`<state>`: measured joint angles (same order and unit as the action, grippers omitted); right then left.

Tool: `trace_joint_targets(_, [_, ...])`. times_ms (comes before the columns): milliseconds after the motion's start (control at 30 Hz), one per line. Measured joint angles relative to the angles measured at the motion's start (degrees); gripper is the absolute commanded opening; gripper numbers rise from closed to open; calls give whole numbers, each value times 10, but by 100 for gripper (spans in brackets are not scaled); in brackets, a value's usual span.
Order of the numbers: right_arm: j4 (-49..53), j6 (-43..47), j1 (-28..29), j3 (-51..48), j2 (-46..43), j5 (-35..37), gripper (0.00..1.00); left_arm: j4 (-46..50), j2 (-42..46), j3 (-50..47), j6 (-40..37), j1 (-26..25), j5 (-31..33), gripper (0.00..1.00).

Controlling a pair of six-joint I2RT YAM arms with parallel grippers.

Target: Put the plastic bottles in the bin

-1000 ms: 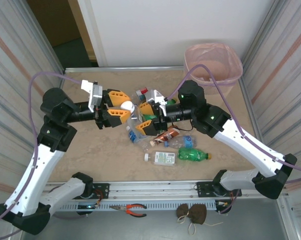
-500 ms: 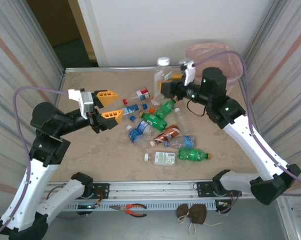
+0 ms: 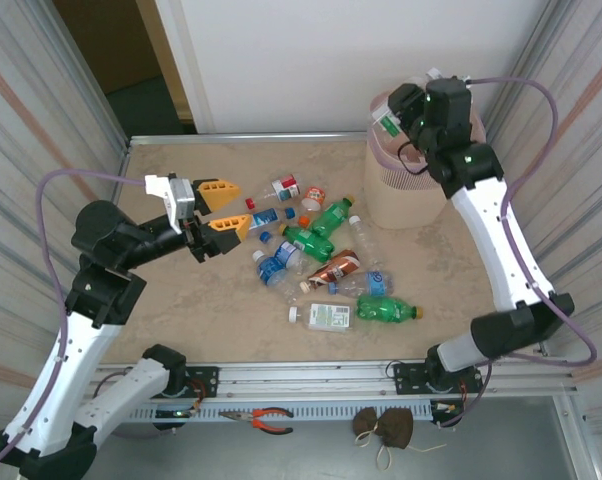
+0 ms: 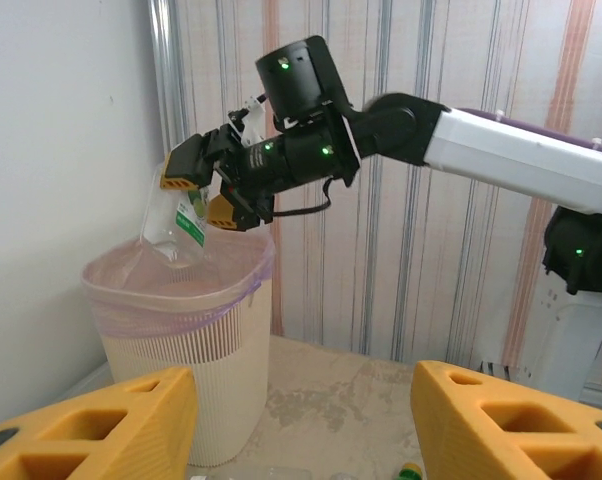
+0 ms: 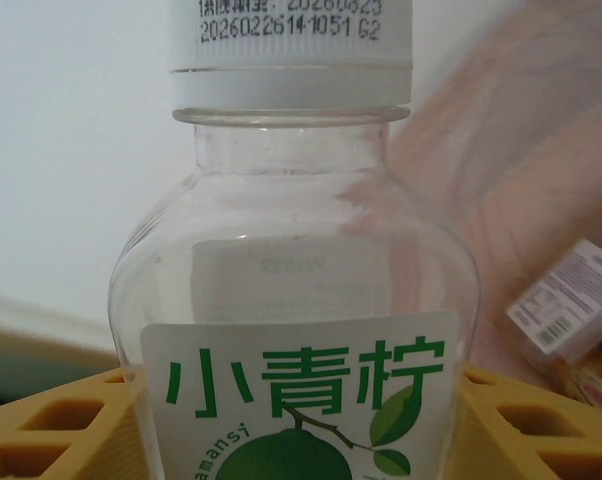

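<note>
The robot's right gripper will next tilt downward and lower into the liner's opening [image 3: 389, 147] to release the clear bottle, because that opening is below the gripper.
My right gripper [image 3: 394, 118] is raised above the bin [image 3: 406, 195], a beige wastebasket with a pink liner, and is shut on a clear bottle [image 5: 299, 290] with a white cap and a green-printed label. In the left wrist view this bottle [image 4: 178, 215] hangs tilted over the bin's rim [image 4: 181, 290]. My left gripper [image 3: 215, 206] stands open over the left part of the table, its yellow fingers [image 4: 101, 425] apart with nothing between them. Several plastic bottles [image 3: 321, 255], green, clear and brown, lie in a loose pile mid-table.
The pile runs from a red-labelled bottle [image 3: 286, 187] at the back to a green one [image 3: 386, 311] and a white-labelled one [image 3: 326, 317] at the front. Striped walls close in both sides. A labelled item [image 5: 571, 290] lies inside the liner.
The right arm has taken the clear bottle from the left gripper and swung it up over the bin. The left gripper has drawn back to the left, away from the pile.
</note>
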<state>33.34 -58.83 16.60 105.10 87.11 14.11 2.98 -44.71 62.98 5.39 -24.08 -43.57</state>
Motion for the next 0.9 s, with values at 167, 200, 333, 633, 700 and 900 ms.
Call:
trace_joint_targets(167, [116, -122, -35, 98, 66, 38, 35, 0, 0, 0, 4, 0, 1, 58])
trace_joint_targets(200, [136, -143, -41, 109, 76, 43, 34, 0, 1, -1, 4, 0, 2, 58])
trace_joint_targets(333, [193, -202, -56, 141, 117, 52, 33, -1, 7, -9, 6, 0, 5, 58])
trace_joint_targets(633, [263, -283, -80, 182, 206, 31, 32, 0, 25, -25, 6, 0, 19, 58])
trace_joint_targets(700, [272, -296, -84, 187, 221, 22, 33, 2, 28, -29, 6, 0, 22, 57])
trace_joint_targets(900, [289, -326, -94, 200, 265, 3, 32, 3, 36, -31, 6, 0, 32, 57])
